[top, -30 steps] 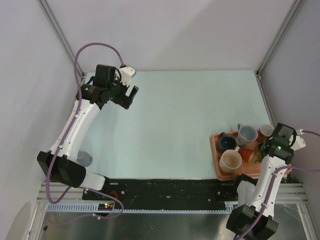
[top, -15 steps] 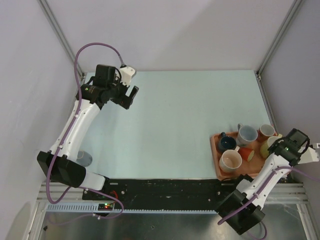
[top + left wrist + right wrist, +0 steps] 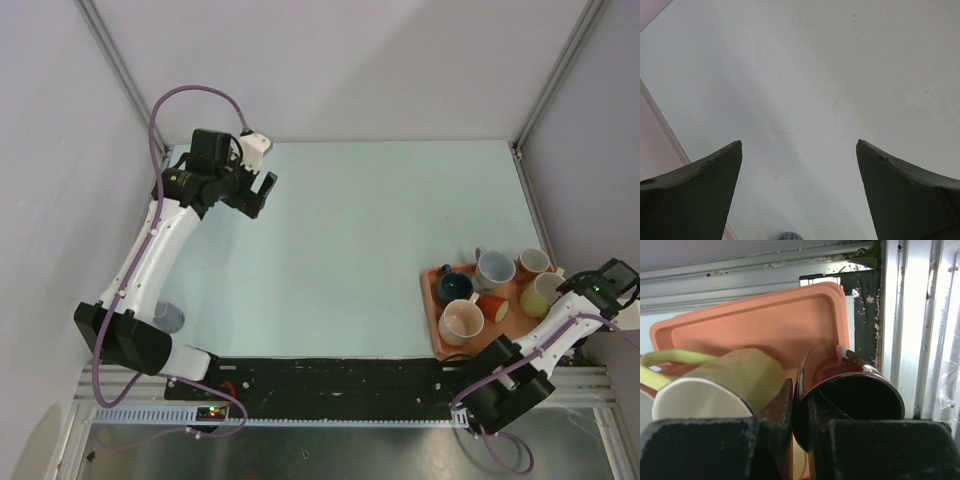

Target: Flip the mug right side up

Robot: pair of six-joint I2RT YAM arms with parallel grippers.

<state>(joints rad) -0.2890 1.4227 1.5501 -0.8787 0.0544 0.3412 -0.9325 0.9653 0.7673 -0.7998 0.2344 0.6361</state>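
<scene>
The right gripper lowers the mug next, easing to the left in the wrist view, to release it inside the tray's corner (image 3: 820,317), since the mug's side overhangs the tray's edge.
In the right wrist view a glossy dark red-brown mug (image 3: 840,371) points its dark mouth toward the camera, over the far right corner of the orange tray (image 3: 765,322). My right gripper (image 3: 799,390) is shut on its rim, one finger outside the wall and one inside. From above, this gripper (image 3: 606,284) sits just past the tray's right edge and hides the mug. My left gripper (image 3: 262,190) hangs open above the bare tabletop at the far left (image 3: 799,145), with nothing between its fingers.
A yellow-green mug (image 3: 742,375) stands upright right beside the held mug. The tray (image 3: 432,300) also carries dark blue (image 3: 455,287), grey (image 3: 494,268), cream (image 3: 462,322) and other mugs. The metal frame rail (image 3: 920,330) runs close on the right. A grey cup (image 3: 170,317) stands near the left base.
My right arm has swung rightward from over the tray to its right edge, uncovering the yellow-green mug. The left arm has not moved.
</scene>
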